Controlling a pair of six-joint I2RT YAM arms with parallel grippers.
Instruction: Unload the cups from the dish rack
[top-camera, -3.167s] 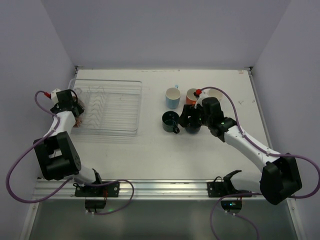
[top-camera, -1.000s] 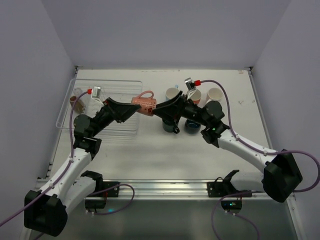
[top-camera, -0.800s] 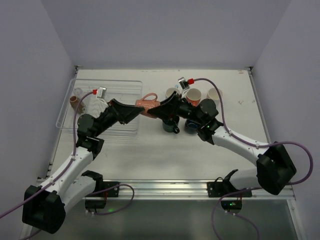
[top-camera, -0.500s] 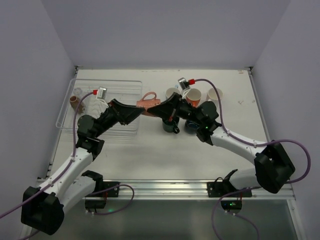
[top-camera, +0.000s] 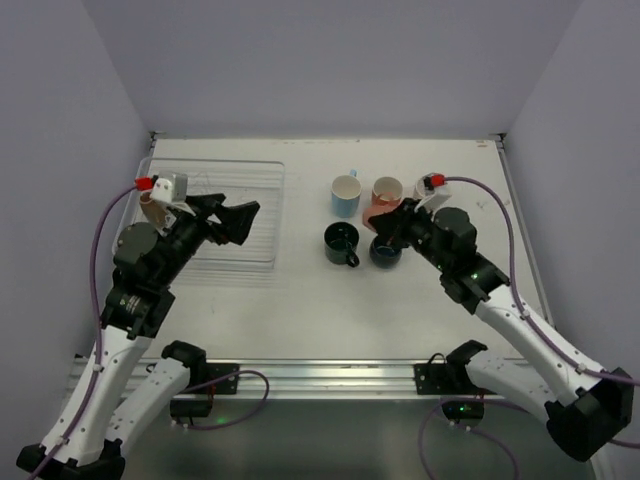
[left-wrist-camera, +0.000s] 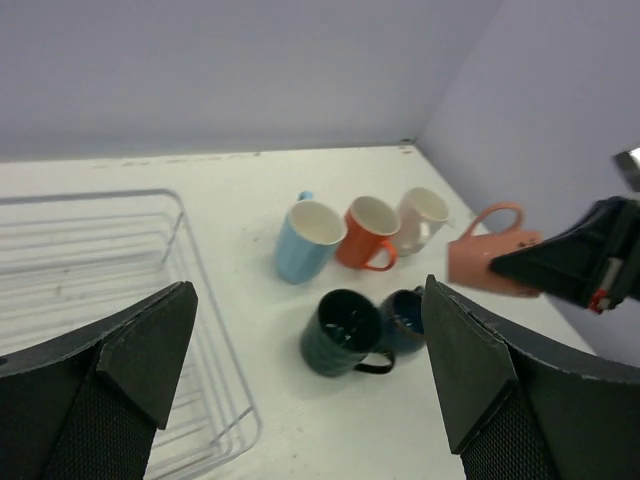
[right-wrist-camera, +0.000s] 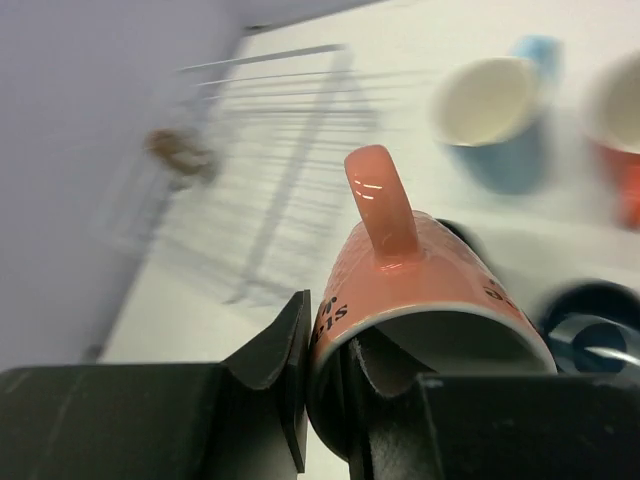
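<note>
My right gripper should next pass the navy cup (top-camera: 385, 252), then tip fingers-down and lower to the empty table beside the navy cup.
A pink cup (top-camera: 375, 213) hangs on its side above the table, handle up, with my right gripper (top-camera: 392, 222) shut on its rim: one finger (right-wrist-camera: 285, 370) outside the wall, the other inside. Under and around it stand a light blue cup (top-camera: 345, 194), an orange cup (top-camera: 387, 188), a white cup (top-camera: 432, 187), a dark teal cup (top-camera: 340, 243) and a navy cup (top-camera: 385, 252). My left gripper (top-camera: 226, 218) is open and empty over the right part of the dish rack (top-camera: 240, 265). A small brown cup (top-camera: 150, 204) stands at the rack's left end.
The left wrist view looks past its wide-apart fingers (left-wrist-camera: 110, 380) at the cup group and at the pink cup (left-wrist-camera: 493, 262) in the right gripper. The rack (left-wrist-camera: 200, 290) lies at the left. Enclosure walls stand close on both sides and behind.
The pink cup passed from my left gripper to my right. The left gripper opened and drew back left over the rack. The right arm carried the cup right, above the standing cups.
</note>
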